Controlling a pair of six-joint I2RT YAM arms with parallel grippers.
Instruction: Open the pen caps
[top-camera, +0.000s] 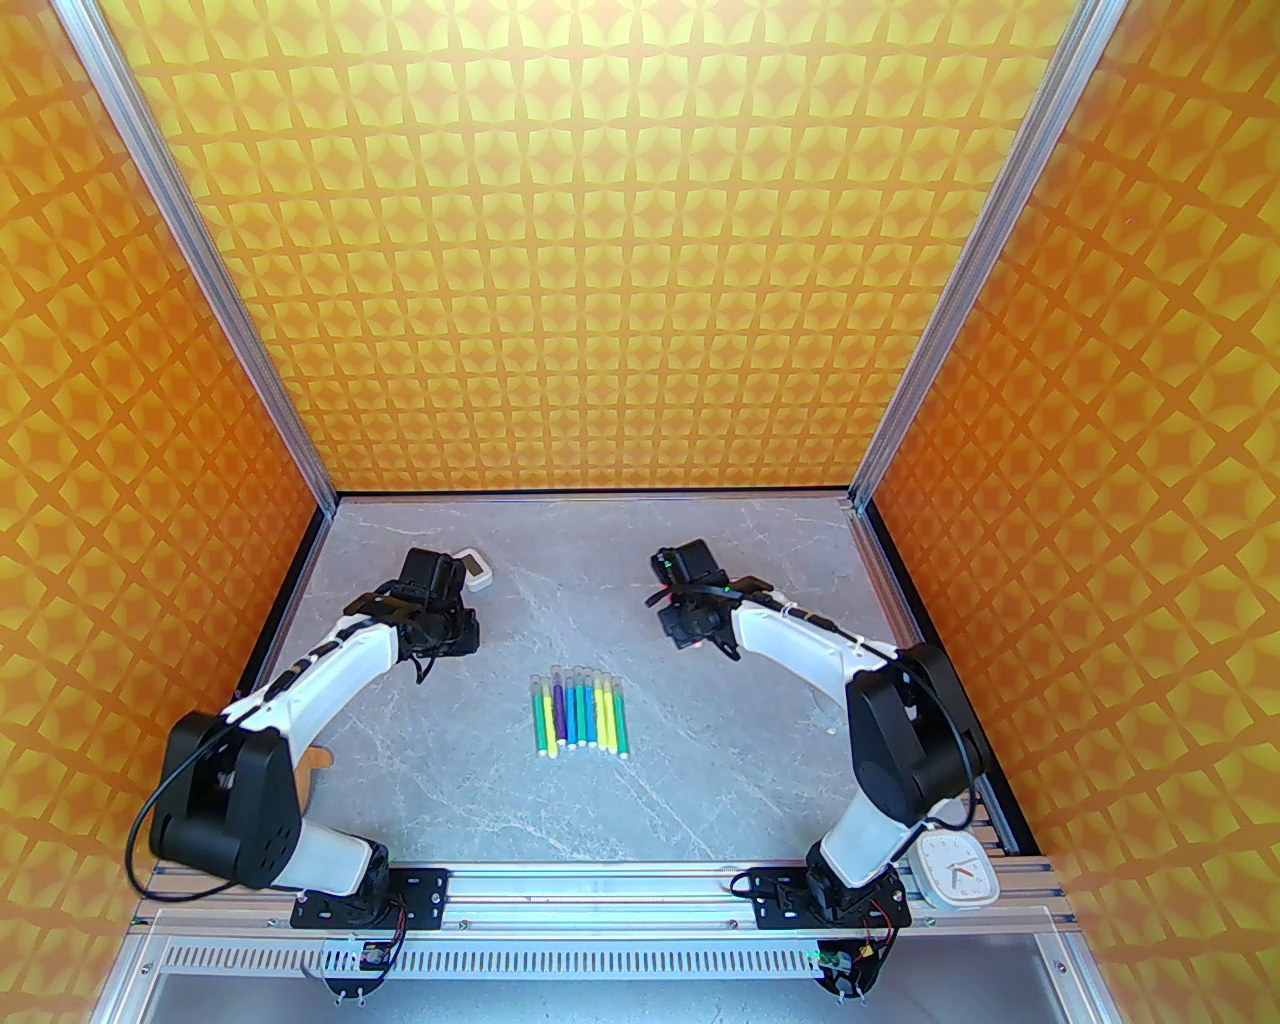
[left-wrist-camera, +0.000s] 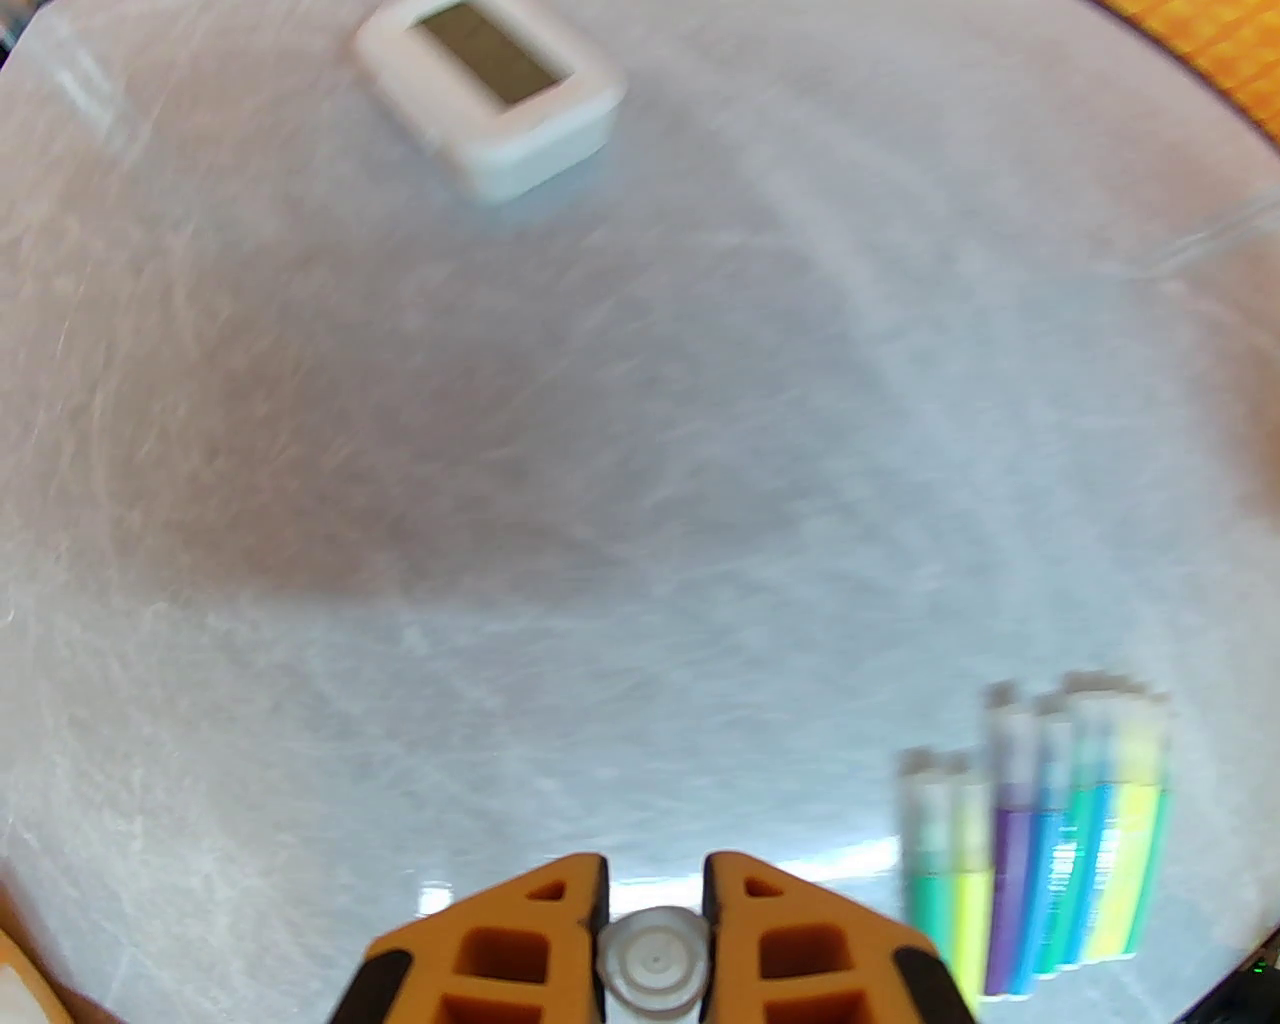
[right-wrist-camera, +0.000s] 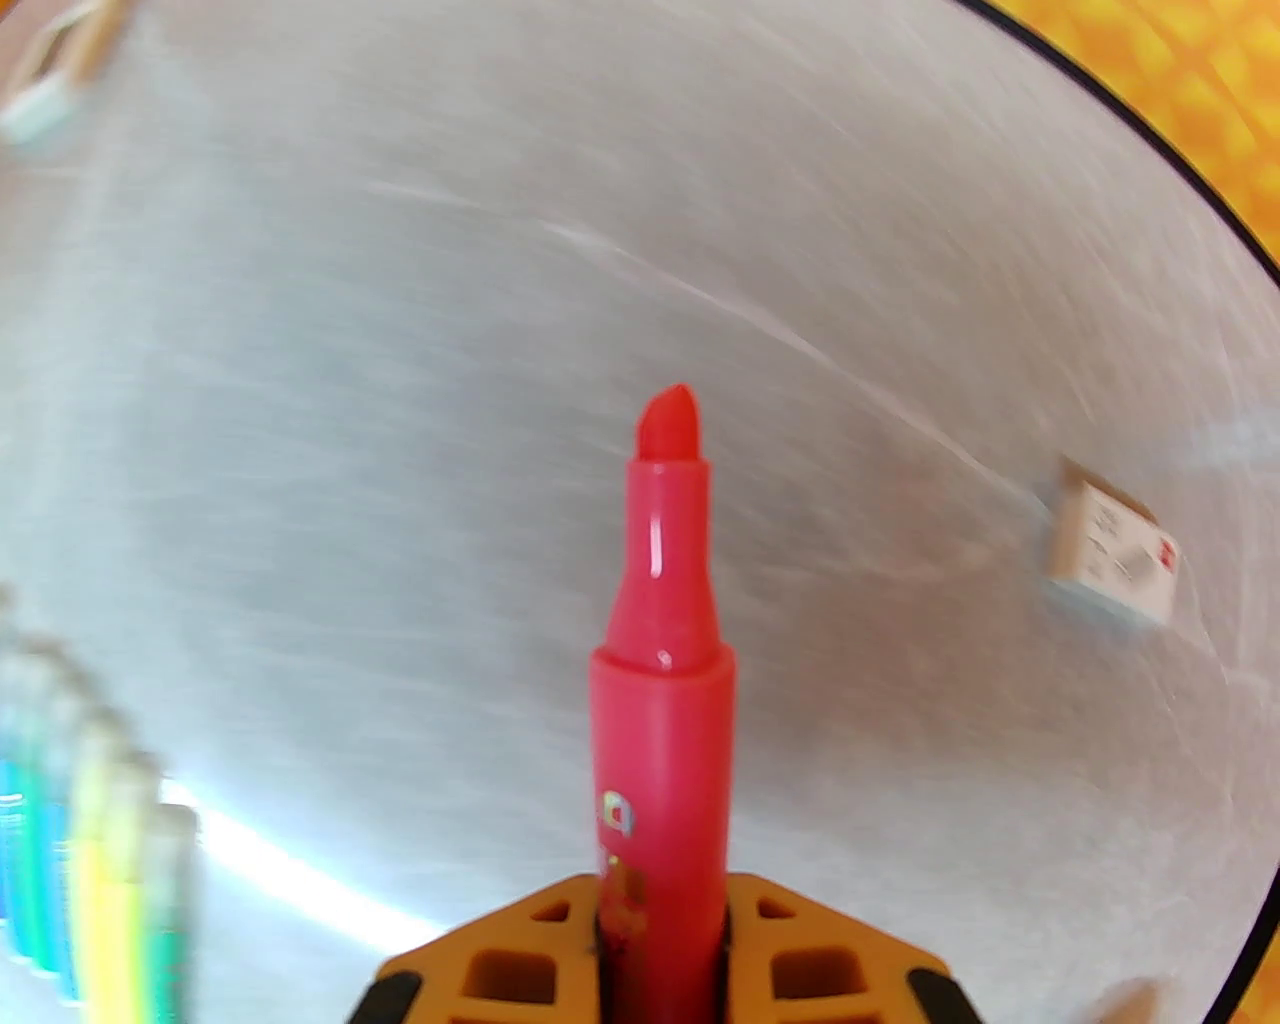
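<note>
Next, my right gripper needs to lower away from the pen row onto the bare tabletop by the white box and release the pink pen, as its tip is uncapped.
A row of several pens (top-camera: 581, 712) with green, yellow, purple and blue barrels lies at the table's middle, their translucent pen caps (left-wrist-camera: 1050, 725) on and pointing away from the arm bases. My left gripper (left-wrist-camera: 655, 885) hovers left of the row, shut on a whitish pen cap (left-wrist-camera: 654, 962) seen end-on. My right gripper (right-wrist-camera: 660, 900) hovers right of the row, shut on a pink pen (right-wrist-camera: 665, 620) whose bare felt tip (right-wrist-camera: 672, 425) points forward, uncapped. The row's edge shows blurred at the lower left of the right wrist view (right-wrist-camera: 90, 860).
A small white device with a screen (top-camera: 476, 570) lies at the back left, behind my left gripper (top-camera: 440, 625). A white clock (top-camera: 955, 868) rests by the right arm's base. A small white box (right-wrist-camera: 1115, 555) lies ahead of my right gripper (top-camera: 690, 625).
</note>
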